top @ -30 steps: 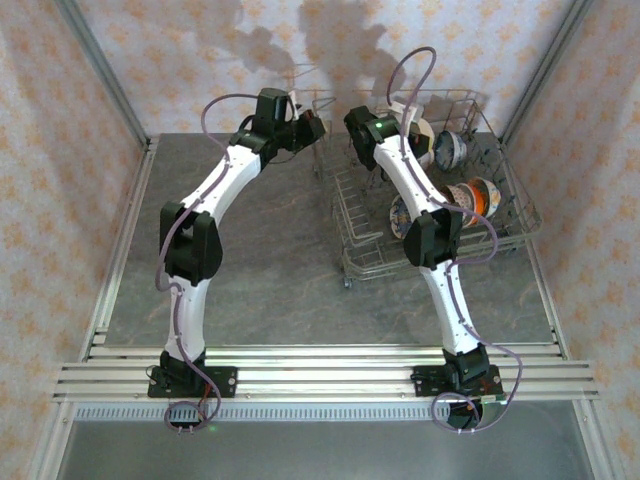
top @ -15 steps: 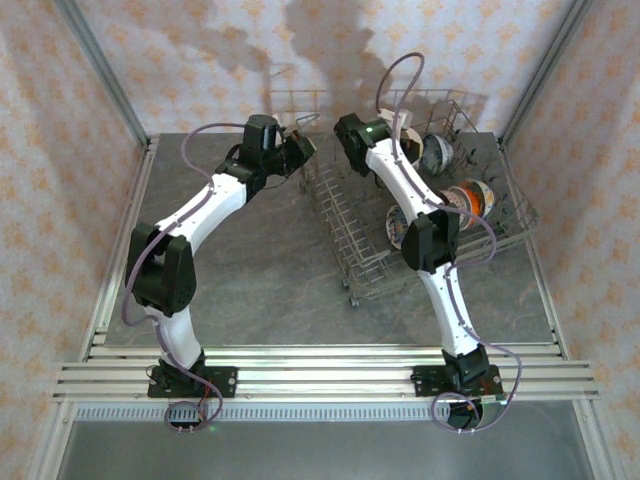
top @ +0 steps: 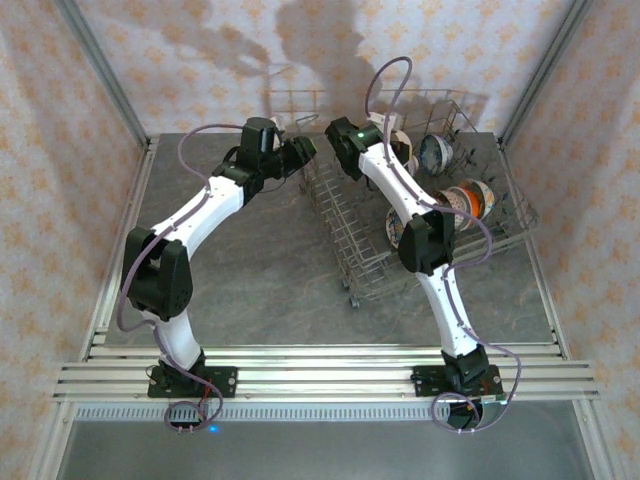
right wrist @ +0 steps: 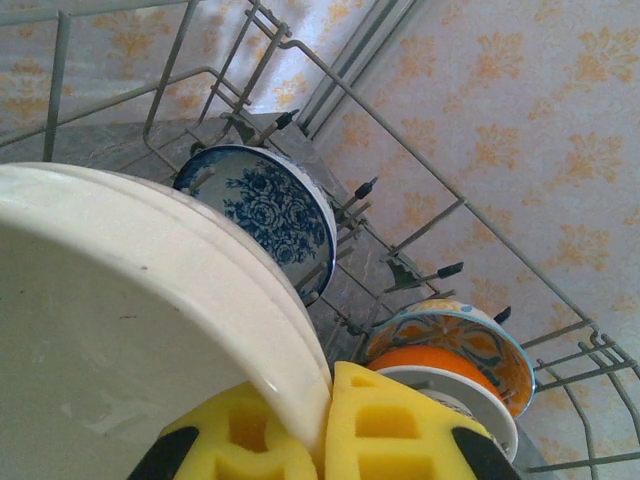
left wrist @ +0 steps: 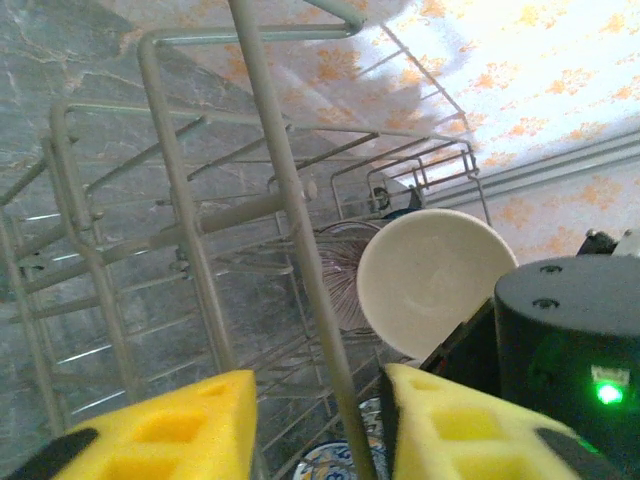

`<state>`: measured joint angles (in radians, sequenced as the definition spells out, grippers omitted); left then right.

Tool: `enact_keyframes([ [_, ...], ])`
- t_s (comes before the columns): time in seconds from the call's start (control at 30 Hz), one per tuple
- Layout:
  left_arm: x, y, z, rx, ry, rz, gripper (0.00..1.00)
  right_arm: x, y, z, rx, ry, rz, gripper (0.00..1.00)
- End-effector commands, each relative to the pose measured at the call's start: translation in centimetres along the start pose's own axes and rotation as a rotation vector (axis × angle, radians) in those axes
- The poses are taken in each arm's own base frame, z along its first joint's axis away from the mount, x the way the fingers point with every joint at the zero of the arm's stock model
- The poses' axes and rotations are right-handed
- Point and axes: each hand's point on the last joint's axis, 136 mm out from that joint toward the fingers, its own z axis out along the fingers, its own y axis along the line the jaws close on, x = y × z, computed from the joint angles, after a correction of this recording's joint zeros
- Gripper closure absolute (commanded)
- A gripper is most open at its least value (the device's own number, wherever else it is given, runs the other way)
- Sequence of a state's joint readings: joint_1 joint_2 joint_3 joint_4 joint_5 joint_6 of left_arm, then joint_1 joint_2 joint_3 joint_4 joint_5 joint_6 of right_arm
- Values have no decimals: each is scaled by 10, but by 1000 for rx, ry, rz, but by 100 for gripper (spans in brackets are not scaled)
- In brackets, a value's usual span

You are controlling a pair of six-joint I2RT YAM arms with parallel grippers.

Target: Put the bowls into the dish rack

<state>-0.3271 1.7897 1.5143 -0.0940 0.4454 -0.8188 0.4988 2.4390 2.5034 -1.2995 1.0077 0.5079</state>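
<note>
I should next lower the plain white bowl (right wrist: pixel 130 330) with my right gripper toward the rack's side by my left gripper, then let go.
The dish rack (top: pixel 345 225) of grey wire stands at the back right of the table, skewed. My left gripper (top: pixel 305 148) is at its left wall. In the left wrist view that gripper (left wrist: pixel 320 405) is open, with an upright rack wire (left wrist: pixel 290 190) between the pads and touching neither. My right gripper (right wrist: pixel 325 425) is shut on the rim of a plain white bowl (right wrist: pixel 130 330), held over the rack's back part (top: pixel 402 150). A blue-and-white bowl (right wrist: pixel 270 215) and an orange-lined bowl (right wrist: pixel 455 340) stand on edge among the tines.
More bowls sit in the rack: a blue-patterned one (top: pixel 395 225) near the right arm's elbow and orange ones (top: pixel 470 197) to the right. Patterned walls close in the table on three sides. Bare grey tabletop (top: pixel 260 260) lies left of the rack.
The left gripper has opened off the rack wire that it held. The rack's left side has swung left and the rack now sits skewed. The right gripper has moved left with the white bowl.
</note>
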Motion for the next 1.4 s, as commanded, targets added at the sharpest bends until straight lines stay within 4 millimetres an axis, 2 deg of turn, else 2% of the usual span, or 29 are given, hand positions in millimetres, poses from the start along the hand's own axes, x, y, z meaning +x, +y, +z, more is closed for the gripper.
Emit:
enact_keyframes([
  [0.0,-13,-14,-29,-3,-61,70,53,-16,-6,-2,62,-82,48,100],
  [0.2,-25,-16,-53,-42,-118,137,47,-14,8,1,74,-105,23,100],
  [0.43,-34,-10,-68,-66,-149,142,45,-2,21,3,68,-97,-8,100],
  [0.6,-34,-8,-66,-70,-140,138,45,7,31,4,66,-93,-39,100],
  [0.73,-34,-8,-64,-71,-134,137,44,8,31,-4,73,-109,-52,100],
  [0.93,-32,-7,-60,-66,-121,130,44,22,32,-4,79,-92,-91,100],
  [1.13,-30,-5,-58,-67,-112,121,44,27,27,-5,79,-73,-100,91],
  [1.37,-28,-2,-55,-70,-105,107,44,31,37,-8,29,-43,-107,85],
])
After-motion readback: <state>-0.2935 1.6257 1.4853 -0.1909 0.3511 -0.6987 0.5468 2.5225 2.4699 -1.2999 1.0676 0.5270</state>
